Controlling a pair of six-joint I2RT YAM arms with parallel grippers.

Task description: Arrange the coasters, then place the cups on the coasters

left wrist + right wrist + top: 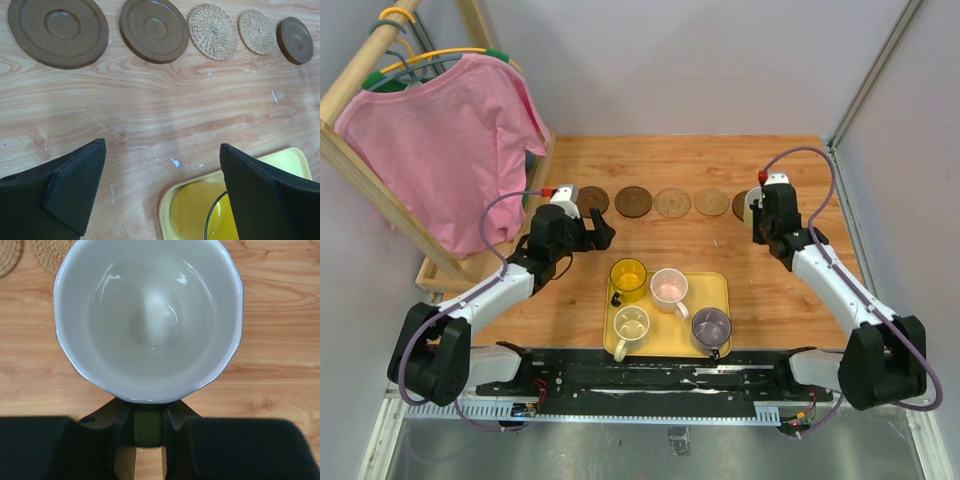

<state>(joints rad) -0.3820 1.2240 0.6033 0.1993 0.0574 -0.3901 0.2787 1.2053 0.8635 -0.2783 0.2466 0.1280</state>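
The right gripper will next move outward and down, put the pale green cup on the partly covered dark brown coaster [740, 205] and let it go, because that coaster is empty.
Five coasters lie in a row across the table: dark brown [592, 200] [58, 31], dark brown [633, 201] [153, 30], tan woven [672, 202] [212, 31], tan woven [711, 202] [257, 31], and a dark brown one [739, 206] [294, 40] partly covered. My right gripper [761, 216] [148, 432] is shut on the handle of the pale green cup [148, 315], over that last coaster. The yellow tray [720, 290] [167, 205] holds the yellow cup [628, 278] [197, 210], pinkish cup [669, 287], cream cup [631, 323] and purple-grey cup [711, 327]. My left gripper [604, 233] [162, 192] is open above bare table beyond the tray's far left corner.
A wooden rack with a pink shirt [450, 150] stands at the left, its base [455, 268] on the table beside my left arm. Grey walls close in the back and right. Bare wood [670, 240] lies between the coaster row and the tray.
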